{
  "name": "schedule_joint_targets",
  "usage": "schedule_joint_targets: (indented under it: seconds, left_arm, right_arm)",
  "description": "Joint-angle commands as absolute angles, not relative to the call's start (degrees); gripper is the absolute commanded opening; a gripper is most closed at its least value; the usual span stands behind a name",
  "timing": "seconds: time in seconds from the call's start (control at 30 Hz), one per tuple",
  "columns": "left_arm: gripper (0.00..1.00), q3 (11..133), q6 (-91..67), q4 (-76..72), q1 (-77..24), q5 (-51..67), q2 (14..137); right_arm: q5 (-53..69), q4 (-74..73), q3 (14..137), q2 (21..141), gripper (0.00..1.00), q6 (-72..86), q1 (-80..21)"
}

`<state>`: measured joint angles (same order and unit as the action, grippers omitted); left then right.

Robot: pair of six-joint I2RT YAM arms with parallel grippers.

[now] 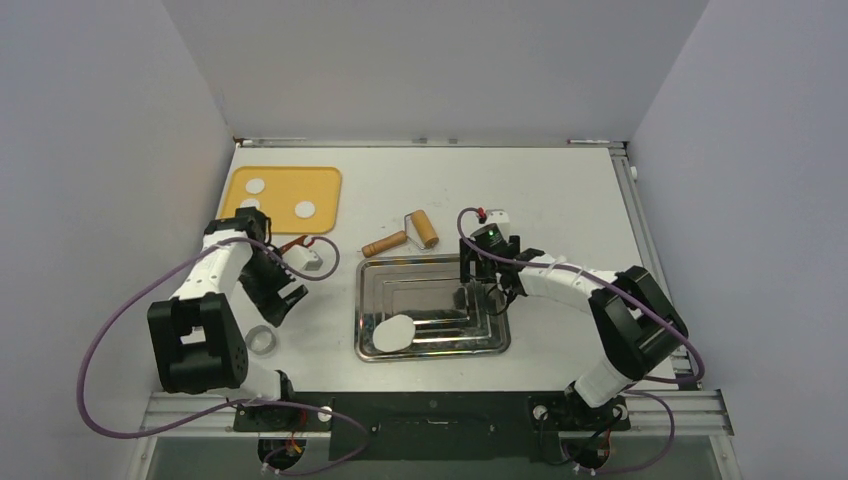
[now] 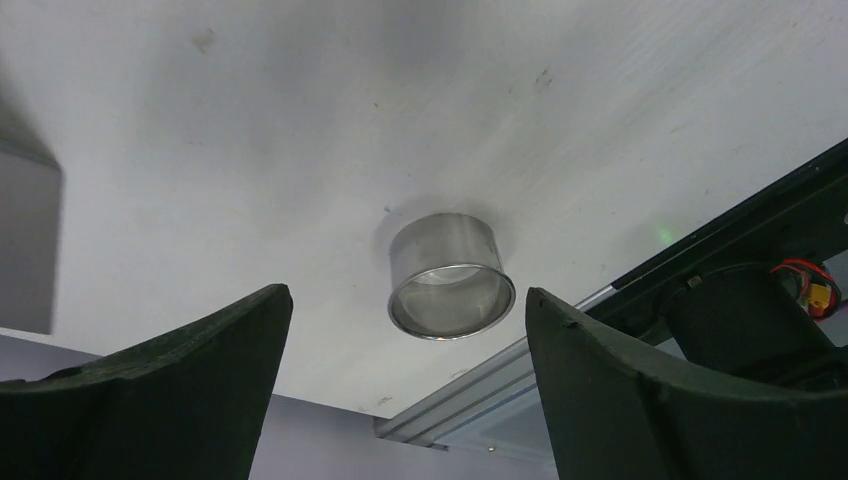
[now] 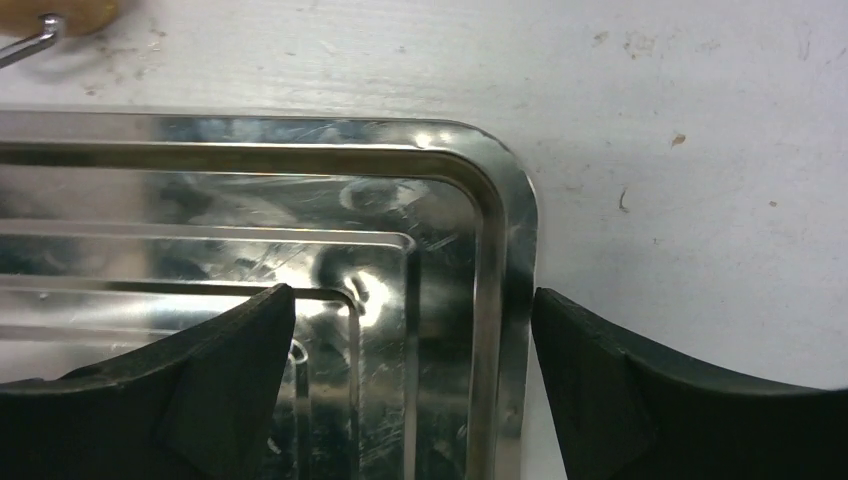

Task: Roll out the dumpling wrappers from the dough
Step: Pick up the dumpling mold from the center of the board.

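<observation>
The ring's opening faces up, so my left gripper will lower and move back to the ring, putting one finger inside the ring's rim point(image 1: 254, 338) point(image 2: 400, 301) and one outside.
A flattened white dumpling wrapper point(image 1: 393, 333) lies in the near left corner of the steel tray point(image 1: 432, 268). White dough lumps point(image 1: 305, 209) sit on a yellow board point(image 1: 325, 185) at the far left; one is partly hidden by my left arm. The wooden rolling pin point(image 1: 400, 238) lies on the table behind the tray. My left gripper point(image 1: 284, 300) is open and empty above a small metal ring point(image 2: 448, 276), which also shows in the top view point(image 1: 262, 340). My right gripper point(image 1: 490, 296) is open and empty over the tray's right rim point(image 3: 505, 300).
The steel tray's far right corner point(image 3: 470, 150) fills the right wrist view, with a bit of the rolling pin's wire handle point(image 3: 30, 40) at the top left. The table's near edge rail point(image 2: 470, 400) runs just in front of the ring.
</observation>
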<state>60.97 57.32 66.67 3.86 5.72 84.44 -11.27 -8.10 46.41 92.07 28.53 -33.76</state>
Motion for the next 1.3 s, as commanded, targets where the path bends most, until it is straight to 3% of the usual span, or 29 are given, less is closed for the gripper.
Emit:
schedule_joint_targets:
  seconds: [0.0,0.3,0.57,0.63,0.8,0.87,1.1,1.27]
  left_arm:
    - [0.83,57.0,60.4,67.2,10.1,5.2,82.3]
    - [0.78,52.8,56.0,57.2,19.3,10.0,82.8]
    - [0.76,48.0,56.0,53.5,20.6,8.2,83.2]
    - [0.64,47.8,55.6,53.1,20.6,8.0,83.9]
    - [0.22,48.8,55.1,55.0,20.6,8.1,85.5]
    - [0.01,49.3,55.1,56.3,20.6,8.6,84.7]
    - [0.00,54.1,56.3,63.4,19.5,16.1,77.7]
    - [0.00,59.1,53.6,69.5,8.9,20.7,76.7]
  right_arm:
    - [-13.6,-12.7,50.9,86.4,0.84,25.1,-35.0]
    - [-14.2,-13.9,52.7,85.8,0.84,23.5,-36.3]
    - [-14.9,-14.2,53.6,86.7,0.84,23.4,-37.3]
    - [-14.9,-14.2,53.8,86.8,0.84,23.2,-37.6]
    - [-15.8,-14.5,53.5,85.9,0.84,23.3,-38.4]
    - [-16.0,-14.6,53.2,85.0,0.84,23.3,-38.5]
    - [-16.2,-14.4,52.8,81.4,0.83,24.1,-39.4]
    - [-12.5,-10.2,51.2,77.0,0.83,24.8,-41.5]
